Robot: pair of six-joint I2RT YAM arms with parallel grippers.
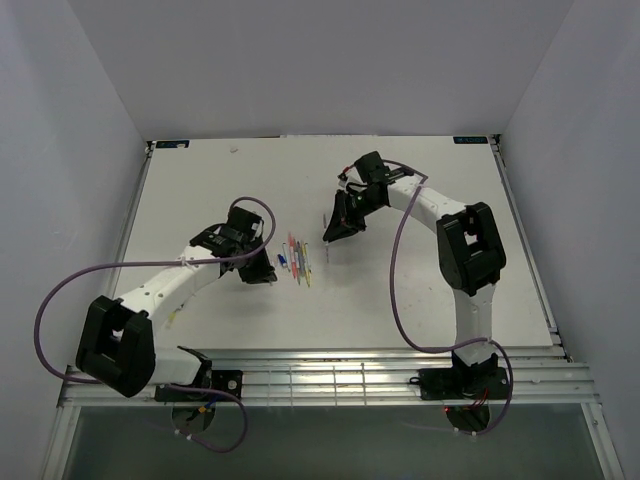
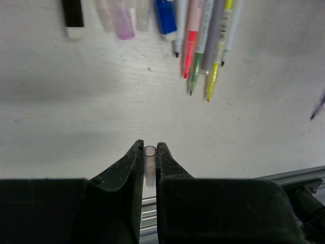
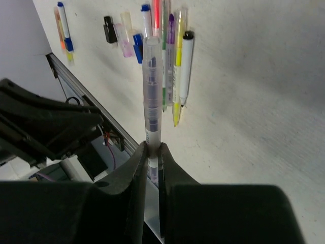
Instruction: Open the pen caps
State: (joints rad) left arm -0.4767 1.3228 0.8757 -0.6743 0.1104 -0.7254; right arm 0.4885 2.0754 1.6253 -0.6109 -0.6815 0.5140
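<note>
I need to lower my left gripper next to the bare tabletop beside the black cap, which is below, to the left in the top view, and release the clear cap there.
My left gripper (image 2: 149,147) is shut on a small clear, purple-tinted pen cap (image 2: 150,158), held a little above the table. My right gripper (image 3: 153,147) is shut on the lower end of a clear pen (image 3: 152,86) with purple ink, which sticks out past the fingertips with no cap on it. A row of pens (image 2: 203,40) lies on the table between the two grippers, seen as a small cluster of pens (image 1: 298,258) in the top view. Loose caps lie beside them: black (image 2: 73,18), pink (image 2: 123,25) and blue (image 2: 165,18).
In the top view the left gripper (image 1: 262,270) sits just left of the pens and the right gripper (image 1: 332,235) just right of them. A metal rail (image 1: 330,365) runs along the table's near edge. One more pen (image 3: 63,28) with a blue cap lies apart.
</note>
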